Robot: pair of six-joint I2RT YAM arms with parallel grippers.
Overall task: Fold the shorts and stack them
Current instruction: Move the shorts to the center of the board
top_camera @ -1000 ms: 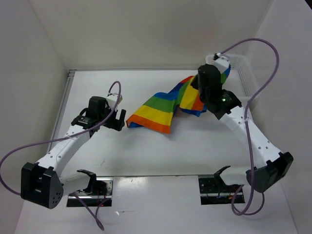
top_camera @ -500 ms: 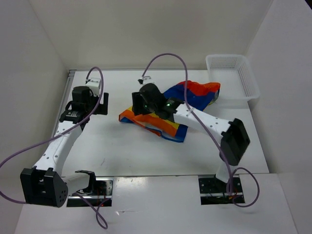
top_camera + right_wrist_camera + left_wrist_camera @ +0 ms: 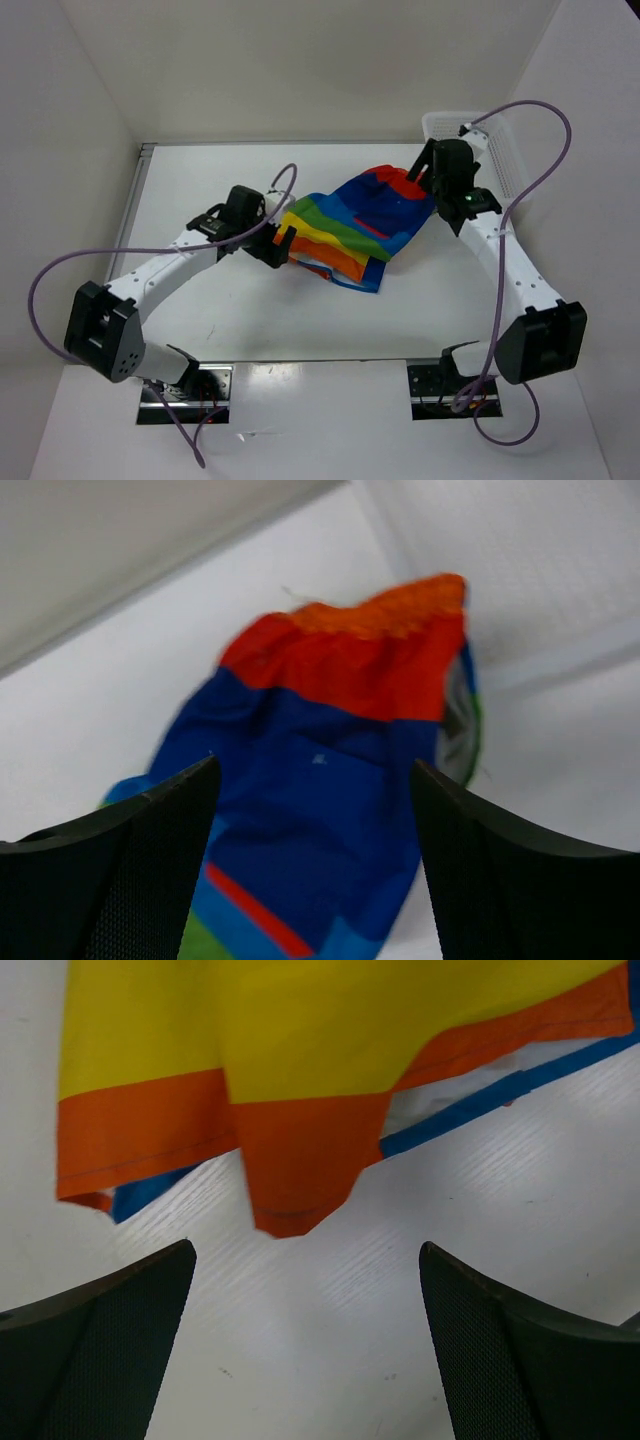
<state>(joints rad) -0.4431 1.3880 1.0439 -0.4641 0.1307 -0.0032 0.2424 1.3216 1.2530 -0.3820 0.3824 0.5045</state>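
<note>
My right gripper moves down and over onto the waistband corner by the basket [image 3: 445,595] next, since that lies below, to its right in the wrist view.
The rainbow-striped shorts [image 3: 352,225] lie in a loose fold on the white table, red and orange waistband end toward the back right, yellow and orange hems toward the left. My left gripper [image 3: 284,246] hovers open above the table just short of the orange hem [image 3: 298,1175], and its fingers [image 3: 110,1345] hold nothing. The right gripper [image 3: 426,176] hovers open above the waistband end, empty. In the right wrist view the blue panel of the shorts [image 3: 300,810] shows between the right gripper [image 3: 315,766] fingers, well below them.
A white mesh basket [image 3: 505,150] sits at the back right corner, partly behind the right arm and close to the waistband. Purple cables loop off both arms. Side walls close in the table left and right.
The right gripper has let go of the shorts and pulled back from the left side to the waistband end. The left arm has swung right up to the orange hem.
</note>
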